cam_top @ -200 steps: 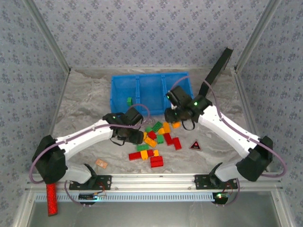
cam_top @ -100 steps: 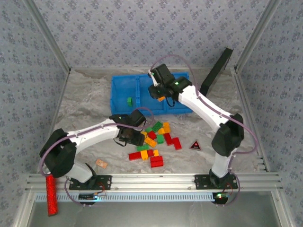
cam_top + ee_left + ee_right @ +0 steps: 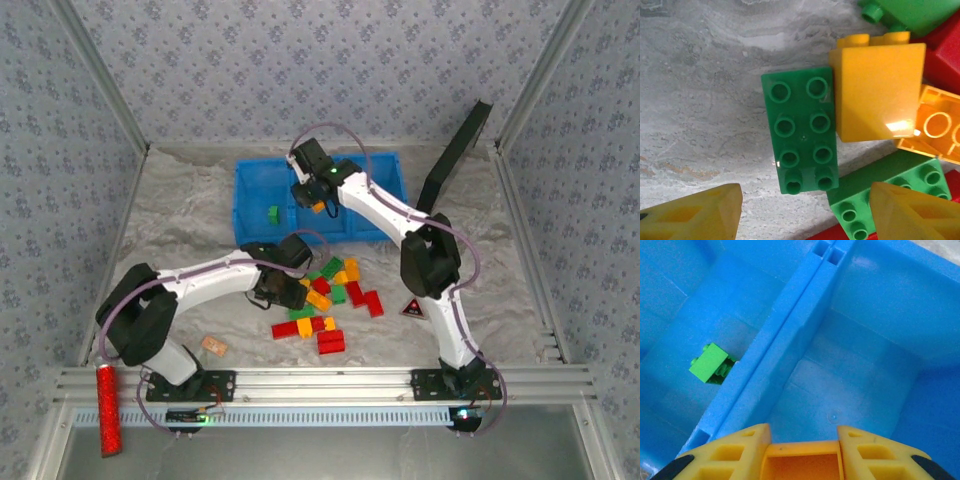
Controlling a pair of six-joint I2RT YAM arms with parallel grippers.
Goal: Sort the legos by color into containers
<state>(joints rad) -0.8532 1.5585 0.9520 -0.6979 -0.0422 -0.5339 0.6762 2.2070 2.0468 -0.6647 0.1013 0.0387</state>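
Observation:
My right gripper should next go down a little toward the bottom of the middle section of the containers and let go of the orange lego [image 3: 802, 462], because that bare bottom is open below the gripper's fingers.
The legos [image 3: 335, 295] lie in a red, green and orange-yellow pile on the table in front of the blue containers [image 3: 255, 185]. My left gripper [image 3: 288, 290] is open low over the pile's left edge. Its fingertips straddle the near end of a green lego [image 3: 800, 135], without touching it, beside a yellow one [image 3: 875, 90]. My right gripper [image 3: 801, 440] is shut on an orange lego [image 3: 802, 462] above the middle compartment [image 3: 840, 385]. One green lego [image 3: 712, 364] rests in the left compartment, beyond the divider wall [image 3: 785, 345].
A black triangle with a red mark [image 3: 412, 307] lies right of the pile. A black flat panel [image 3: 455, 150] leans at the back right. A red glittery cylinder [image 3: 108, 410] sits by the front left rail, a small tan piece [image 3: 214, 346] near it. Patterned walls enclose the table.
My right arm has carried the orange lego from the pile up and left, to above the bin's middle compartment. My left arm has edged slightly right toward the pile.

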